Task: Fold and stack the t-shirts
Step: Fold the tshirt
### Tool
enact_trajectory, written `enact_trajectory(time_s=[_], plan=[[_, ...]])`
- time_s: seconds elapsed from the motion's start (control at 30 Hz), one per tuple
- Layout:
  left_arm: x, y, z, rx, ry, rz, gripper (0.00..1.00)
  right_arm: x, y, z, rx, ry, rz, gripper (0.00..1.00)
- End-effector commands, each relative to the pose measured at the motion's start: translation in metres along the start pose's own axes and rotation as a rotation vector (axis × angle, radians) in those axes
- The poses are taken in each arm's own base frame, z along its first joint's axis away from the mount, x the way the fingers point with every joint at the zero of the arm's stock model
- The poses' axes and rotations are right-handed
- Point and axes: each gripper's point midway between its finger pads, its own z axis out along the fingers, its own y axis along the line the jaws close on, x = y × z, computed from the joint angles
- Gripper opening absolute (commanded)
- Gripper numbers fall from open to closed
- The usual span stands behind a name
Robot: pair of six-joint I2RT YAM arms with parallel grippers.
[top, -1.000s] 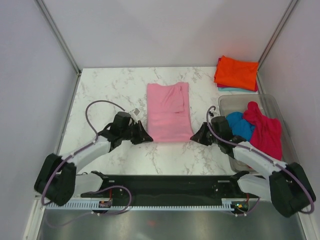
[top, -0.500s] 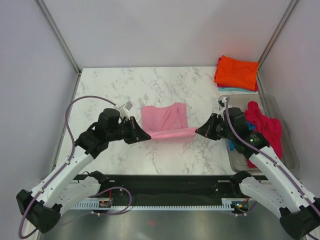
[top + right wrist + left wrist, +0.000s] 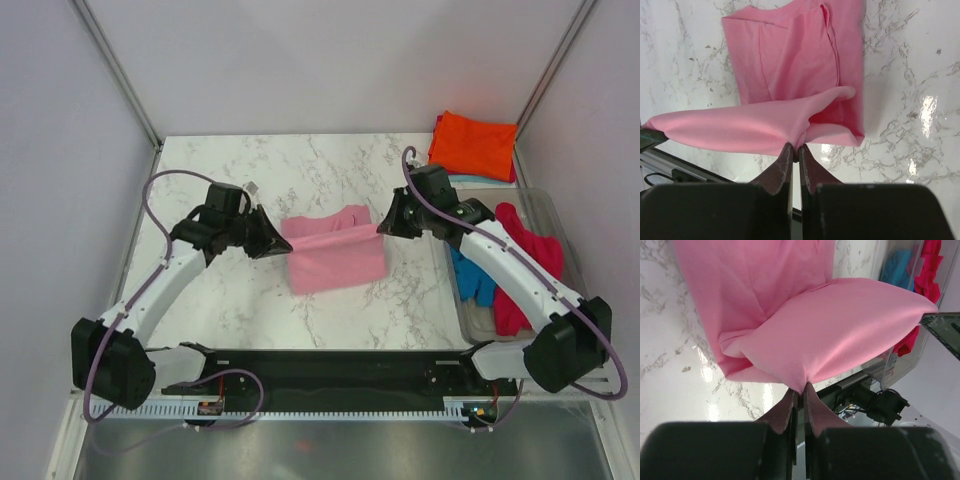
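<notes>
The far end of the light pink t-shirt lies uncovered, so my right gripper should next move outward and down to it and release the t-shirt's hem.
The light pink t-shirt (image 3: 335, 252) lies mid-table, its near hem lifted and carried over the rest of the cloth. My left gripper (image 3: 277, 243) is shut on the hem's left corner (image 3: 800, 385); my right gripper (image 3: 382, 228) is shut on its right corner (image 3: 799, 142). The raised fold stretches taut between them above the flat part (image 3: 790, 60). A folded orange t-shirt (image 3: 474, 144) sits at the back right on a pale blue one (image 3: 462, 178). A bright blue t-shirt (image 3: 470, 275) and a crimson-pink one (image 3: 535, 262) lie crumpled in the clear bin.
The clear plastic bin (image 3: 530, 200) stands along the right edge, partly beneath my right arm. Metal frame posts rise at both back corners. A black rail (image 3: 330, 368) runs along the table's near edge.
Both grippers rose from the table at the shirt's near hem and moved away from the bases, carrying the hem over the shirt. The shirt now looks about half as long.
</notes>
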Motion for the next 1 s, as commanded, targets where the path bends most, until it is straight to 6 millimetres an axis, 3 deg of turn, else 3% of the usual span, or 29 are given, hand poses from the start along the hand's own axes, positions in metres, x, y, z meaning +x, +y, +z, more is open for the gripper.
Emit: enact_trajectory(time_s=[0.0, 0.13, 0.17, 0.23, 0.27, 0.33, 0.37, 0.4, 0.43, 0.47, 0.5, 0.53, 0.57, 0.6, 0.63, 0.67, 0.77, 0.83, 0.87, 0.9, 0.97], plan=[[-0.030, -0.009, -0.003, 0.025, -0.028, 0.083, 0.07, -0.037, -0.004, 0.009, 0.036, -0.079, -0.041, 0.00], [-0.051, -0.003, 0.012, -0.001, -0.014, 0.085, 0.07, -0.054, -0.006, 0.030, 0.041, -0.075, -0.044, 0.00], [-0.059, -0.005, 0.014, 0.001, -0.024, 0.098, 0.07, -0.054, -0.010, 0.043, 0.050, -0.051, -0.041, 0.00], [-0.069, 0.005, 0.028, -0.024, -0.007, 0.079, 0.07, -0.067, -0.007, 0.051, 0.037, -0.058, -0.035, 0.00], [-0.080, 0.002, 0.031, -0.024, -0.020, 0.093, 0.07, -0.064, -0.012, 0.067, 0.049, -0.031, -0.031, 0.00], [-0.095, 0.019, 0.049, -0.079, -0.015, 0.074, 0.07, -0.080, -0.008, 0.077, 0.029, -0.043, -0.028, 0.00], [-0.108, 0.018, 0.053, -0.084, -0.033, 0.088, 0.07, -0.077, -0.015, 0.095, 0.043, -0.010, -0.022, 0.00], [-0.116, 0.024, 0.057, -0.086, -0.029, 0.073, 0.08, -0.092, -0.011, 0.100, 0.031, -0.030, -0.019, 0.00], [-0.117, 0.040, 0.078, -0.109, 0.019, 0.039, 0.08, -0.095, -0.012, 0.108, 0.031, -0.024, -0.014, 0.00], [-0.130, 0.037, 0.080, -0.095, 0.013, 0.041, 0.10, -0.089, -0.019, 0.130, 0.039, 0.018, -0.006, 0.00], [-0.134, 0.044, 0.089, -0.108, 0.023, 0.030, 0.13, -0.105, -0.013, 0.135, 0.019, -0.007, -0.017, 0.16], [-0.144, 0.052, 0.102, -0.126, 0.027, 0.034, 0.19, -0.110, -0.015, 0.144, 0.026, -0.007, -0.017, 0.30], [-0.147, 0.058, 0.110, -0.140, 0.039, 0.043, 0.42, -0.106, -0.027, 0.166, 0.057, 0.025, -0.008, 0.46], [-0.150, 0.062, 0.116, -0.149, 0.049, 0.052, 0.51, -0.125, -0.022, 0.166, 0.048, -0.002, -0.016, 0.62], [-0.153, 0.066, 0.121, -0.167, 0.055, 0.055, 0.59, -0.129, -0.026, 0.172, 0.056, 0.001, -0.015, 0.66], [-0.159, 0.077, 0.127, -0.212, 0.070, 0.050, 0.83, -0.127, -0.034, 0.182, 0.076, 0.019, -0.011, 0.69], [-0.177, 0.073, 0.123, -0.213, 0.045, 0.093, 0.94, -0.137, -0.035, 0.172, 0.076, -0.009, -0.028, 0.72], [-0.181, 0.071, 0.113, -0.231, 0.018, 0.109, 0.95, -0.114, -0.048, 0.169, 0.090, 0.015, -0.020, 0.72], [-0.185, 0.064, 0.101, -0.235, -0.013, 0.123, 0.95, -0.125, -0.037, 0.152, 0.055, -0.052, -0.026, 0.72], [-0.184, 0.060, 0.096, -0.227, -0.019, 0.125, 0.95, -0.090, -0.055, 0.156, 0.083, 0.004, 0.002, 0.72], [-0.171, 0.056, 0.089, -0.210, -0.004, 0.120, 0.95, -0.083, -0.050, 0.138, 0.054, -0.046, 0.041, 0.72]])
